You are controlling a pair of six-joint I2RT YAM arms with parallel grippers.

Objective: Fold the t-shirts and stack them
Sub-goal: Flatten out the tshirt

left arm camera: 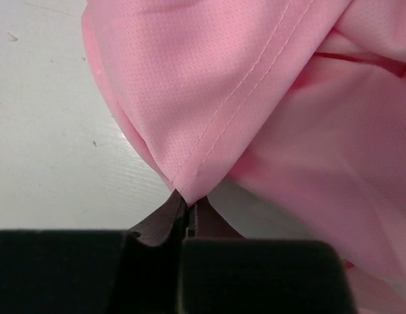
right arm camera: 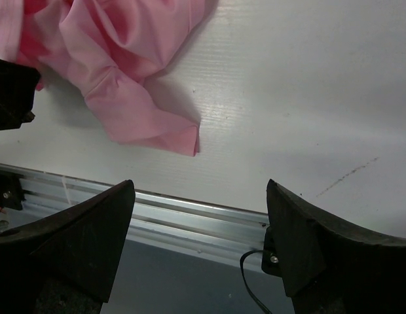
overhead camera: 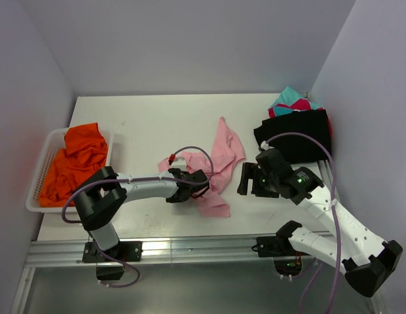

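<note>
My right gripper goes down toward my left gripper next, onto the fold [overhead camera: 224,210] [right arm camera: 183,136] beside the pink shirt's lower corner.
A light pink t-shirt [overhead camera: 219,160] lies crumpled in the middle of the table. My left gripper [overhead camera: 190,186] is shut on a hemmed corner of it [left arm camera: 190,186]. My right gripper [overhead camera: 251,180] is open and empty just right of the shirt, whose lower corner shows in the right wrist view [right arm camera: 157,127]. An orange t-shirt [overhead camera: 75,160] lies in the white mesh basket [overhead camera: 39,171] at the left. A black t-shirt [overhead camera: 298,134] lies on magenta [overhead camera: 331,131] and teal [overhead camera: 289,99] shirts at the back right.
The aluminium rail [overhead camera: 190,248] runs along the table's near edge. Grey walls close in the back and both sides. My right arm's cable [overhead camera: 308,140] loops over the black shirt.
</note>
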